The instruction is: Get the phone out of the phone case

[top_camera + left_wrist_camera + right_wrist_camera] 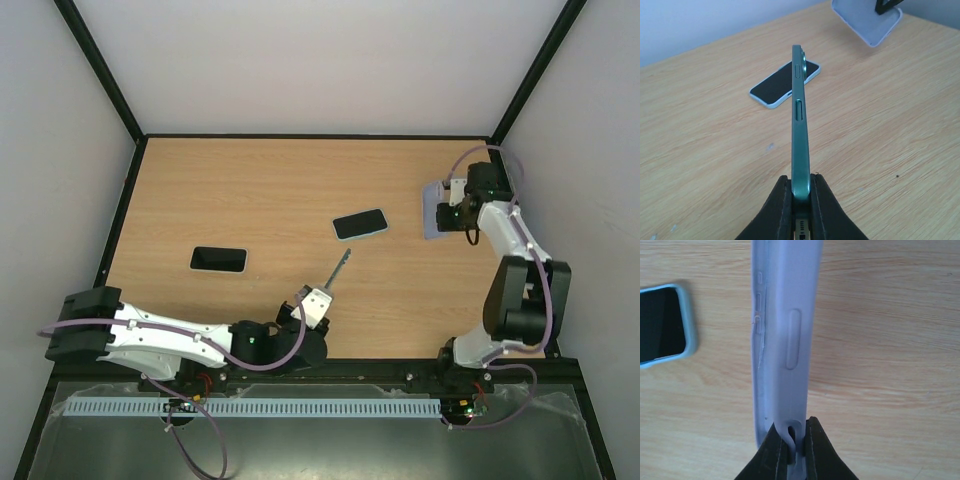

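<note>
I will next lower my left gripper outward, to the right in the top view, and release the phone, as bare wood between both cases lies outward and below it.
My left gripper (pixel 327 287) (pixel 801 183) is shut on the bottom end of a bare green phone (pixel 341 264) (pixel 799 115). It holds the phone edge-on above the table's middle front. My right gripper (pixel 456 212) (pixel 798 429) is shut on the end of an empty lavender phone case (pixel 437 208) (pixel 785 335), held at the far right. The case also shows in the left wrist view (pixel 867 21), well apart from the phone.
A phone in a light blue case (pixel 360 224) (pixel 785 84) (pixel 662 325) lies screen up between the two grippers. A black phone (pixel 218 259) lies flat at the left. The table (pixel 250 190) has dark frame posts along its sides.
</note>
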{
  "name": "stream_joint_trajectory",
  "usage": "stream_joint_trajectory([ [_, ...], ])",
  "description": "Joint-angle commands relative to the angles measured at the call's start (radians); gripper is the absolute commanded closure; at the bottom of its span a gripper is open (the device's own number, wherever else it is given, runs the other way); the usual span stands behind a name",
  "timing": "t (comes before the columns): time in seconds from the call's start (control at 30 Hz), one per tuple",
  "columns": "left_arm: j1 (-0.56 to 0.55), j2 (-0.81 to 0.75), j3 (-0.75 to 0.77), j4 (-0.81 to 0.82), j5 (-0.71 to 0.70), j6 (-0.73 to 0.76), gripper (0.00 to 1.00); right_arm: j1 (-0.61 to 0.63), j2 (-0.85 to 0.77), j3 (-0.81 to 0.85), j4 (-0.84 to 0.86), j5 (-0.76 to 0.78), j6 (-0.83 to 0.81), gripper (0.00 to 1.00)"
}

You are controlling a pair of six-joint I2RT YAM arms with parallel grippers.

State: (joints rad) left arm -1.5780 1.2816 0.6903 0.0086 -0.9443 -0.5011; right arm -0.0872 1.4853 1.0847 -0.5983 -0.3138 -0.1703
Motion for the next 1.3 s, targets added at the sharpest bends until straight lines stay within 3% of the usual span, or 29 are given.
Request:
stream_joint_trajectory([
  [0.0, -0.024, -0.025, -0.009, -0.083, -0.102, -0.078, 0.97, -0.088, 0.143, 0.103, -0.078, -0.116, -0.081, 0.98],
  [0.33, -0.034, 0.043, 0.011, -0.081, -0.106, -0.072, 0.97, -0.171, 0.407, 0.255, -0.175, -0.179, -0.142, 0.97],
  [0.6, -0.034, 0.071, 0.027, -0.089, -0.091, -0.059, 0.97, -0.185, 0.416, 0.257, -0.144, -0.084, -0.118, 0.72],
  [0.7, -0.034, 0.089, 0.041, -0.088, -0.085, -0.036, 0.97, -0.186, 0.321, 0.223, -0.120, -0.040, -0.110, 0.66],
  [0.83, -0.012, 0.130, 0.065, -0.043, -0.059, 0.018, 0.97, -0.185, 0.172, 0.144, -0.133, -0.066, -0.117, 0.65],
  [1.0, 0.076, 0.195, 0.099, 0.108, 0.102, 0.114, 0.97, -0.132, -0.046, 0.012, -0.211, -0.162, -0.125, 0.65],
  [1.27, 0.197, 0.496, 0.337, 0.279, 0.199, 0.266, 0.97, -0.106, -0.450, -0.091, -0.124, -0.187, 0.104, 0.58],
])
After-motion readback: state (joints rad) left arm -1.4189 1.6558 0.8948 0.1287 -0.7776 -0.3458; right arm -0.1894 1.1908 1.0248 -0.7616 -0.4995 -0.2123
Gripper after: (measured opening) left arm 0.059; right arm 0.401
